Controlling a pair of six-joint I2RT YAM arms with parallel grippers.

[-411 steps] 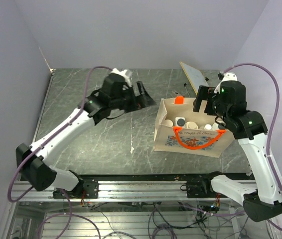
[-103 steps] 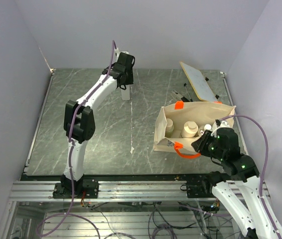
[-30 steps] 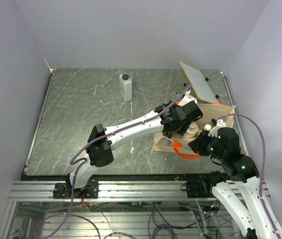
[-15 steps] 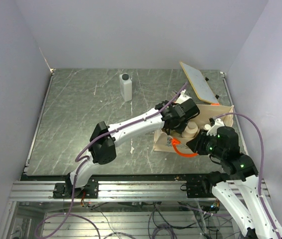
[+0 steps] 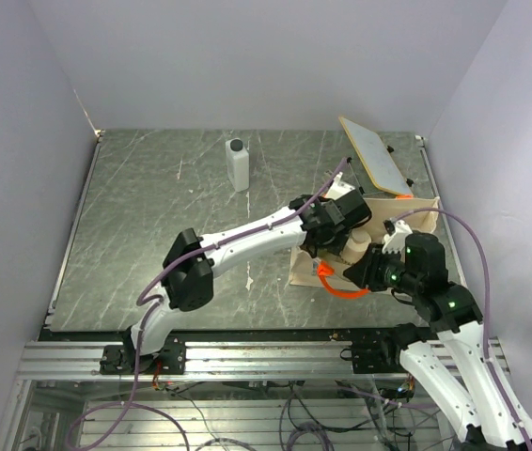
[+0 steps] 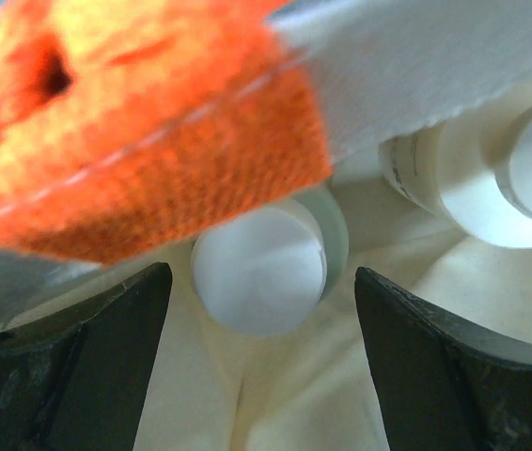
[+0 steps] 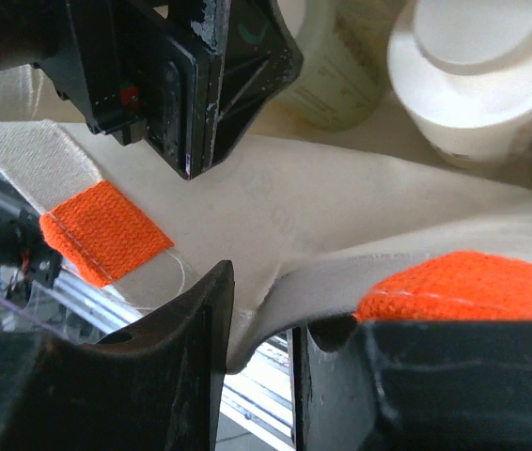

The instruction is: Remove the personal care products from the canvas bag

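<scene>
The left gripper moves up, then down deeper past the orange strap (image 6: 144, 122) next, fingers straddling the olive-green bottle, since the bottle's pale cap lies below its open fingers.
The beige canvas bag (image 5: 303, 267) stands right of centre, and my left arm reaches down into it. My left gripper (image 6: 261, 366) is open inside the bag, its dark fingers (image 6: 69, 366) on either side of the olive-green bottle's pale cap (image 6: 258, 270) without touching it. A cream round bottle (image 6: 492, 178) stands just to its right. An orange strap (image 6: 144, 122) crosses above the cap. My right gripper (image 7: 261, 348) is partly open around the bag's near rim (image 7: 332, 282), beside the orange strap (image 7: 463, 287). One white bottle with a black cap (image 5: 238, 163) stands on the table at the back.
A flat tan board (image 5: 375, 154) leans at the back right, just behind the bag. The grey marbled table (image 5: 153, 225) has a raised edge on the left and walls close on the right. My left arm (image 5: 247, 240) lies diagonally across the middle.
My left gripper has gone lower into the bag and its jaws are open around the pale cap. My right gripper has drawn the bag's near rim slightly leftward.
</scene>
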